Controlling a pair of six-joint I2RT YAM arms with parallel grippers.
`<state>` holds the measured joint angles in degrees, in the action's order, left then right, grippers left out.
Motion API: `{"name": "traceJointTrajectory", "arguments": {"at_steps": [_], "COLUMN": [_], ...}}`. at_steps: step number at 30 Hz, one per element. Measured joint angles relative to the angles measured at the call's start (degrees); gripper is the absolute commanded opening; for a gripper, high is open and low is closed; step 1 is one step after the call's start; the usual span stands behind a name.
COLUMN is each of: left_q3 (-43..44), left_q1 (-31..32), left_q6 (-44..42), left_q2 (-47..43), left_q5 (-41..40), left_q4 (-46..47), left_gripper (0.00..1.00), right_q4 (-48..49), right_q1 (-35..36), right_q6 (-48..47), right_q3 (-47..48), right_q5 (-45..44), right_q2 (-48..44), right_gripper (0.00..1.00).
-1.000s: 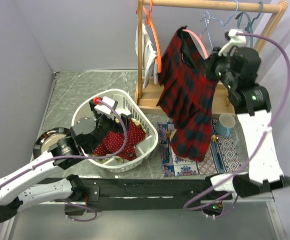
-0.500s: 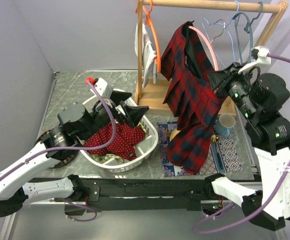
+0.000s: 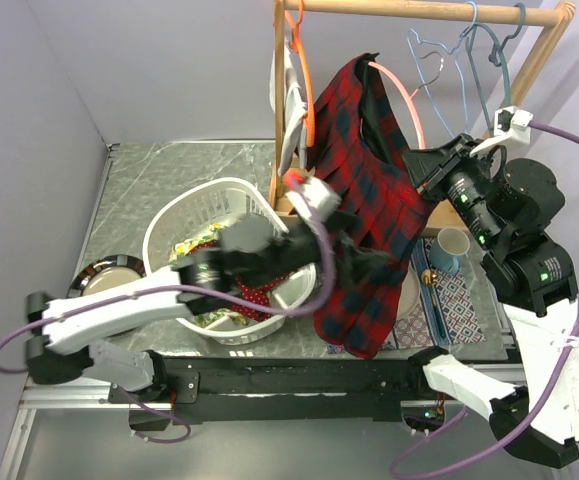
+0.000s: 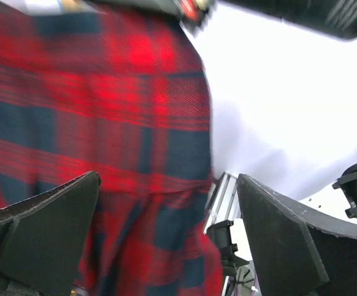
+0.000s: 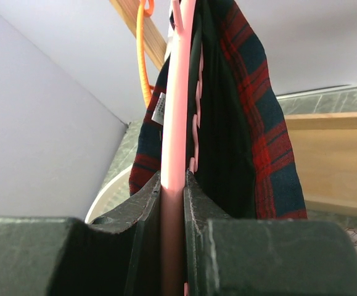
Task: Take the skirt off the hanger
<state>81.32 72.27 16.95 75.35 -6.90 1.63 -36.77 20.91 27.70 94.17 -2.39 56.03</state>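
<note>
The skirt's lower edge (image 3: 372, 312) (image 4: 177, 237) should come between the open fingers of my left gripper. The gripper needs to go down and to the right in the top view next, then a little back to the left.
The red and navy plaid skirt (image 3: 369, 190) hangs on the pink hanger (image 3: 406, 95), held up in front of the wooden rack. My right gripper (image 3: 421, 165) is shut on the hanger's arm; in the right wrist view the pink bar (image 5: 177, 123) is clamped between the fingers (image 5: 173, 185), with the skirt (image 5: 261, 123) draped to its right. My left gripper (image 3: 364, 263) is open at the skirt's lower part. In the left wrist view the plaid cloth (image 4: 104, 111) fills the space ahead of the wide-open gripper (image 4: 169, 246); I cannot tell if the fingers touch it.
A white laundry basket (image 3: 184, 210) holds a red dotted garment (image 3: 261, 292). The wooden rack (image 3: 419, 10) carries an orange hanger (image 3: 311, 85) with a white garment and light blue hangers (image 3: 469, 60). A blue cup (image 3: 452, 245) stands on a patterned mat (image 3: 459, 290). A dark plate (image 3: 97, 275) lies at left.
My left arm has swung from the basket rightward to the skirt's lower part. My right gripper keeps its hold on the hanger and has shifted slightly; the skirt has swung.
</note>
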Motion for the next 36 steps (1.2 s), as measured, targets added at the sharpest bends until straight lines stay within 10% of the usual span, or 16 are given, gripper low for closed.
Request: {"name": "traceJointTrajectory", "arguments": {"at_steps": [19,28,36], "left_q3": [1.6,0.2,-3.5], "left_q1": [10.7,12.0,12.1], "left_q6": [-10.4,-16.6,-15.8], "left_q2": [17.6,20.3,16.2], "left_q5": [-25.0,-29.0,-28.8], "left_q4": [5.7,10.9,11.4], "left_gripper": [0.99,0.04,0.01], "right_q4": [6.6,7.6,9.1], "right_q1": [0.3,0.3,0.3], "right_q6": [5.8,7.0,6.9], "right_q3": [-6.5,-8.7,-8.8], "right_q5": [-1.4,-1.0,-1.0], "right_q2": [-4.1,-6.0,-5.9], "right_gripper": [0.00,0.00,0.00]}}
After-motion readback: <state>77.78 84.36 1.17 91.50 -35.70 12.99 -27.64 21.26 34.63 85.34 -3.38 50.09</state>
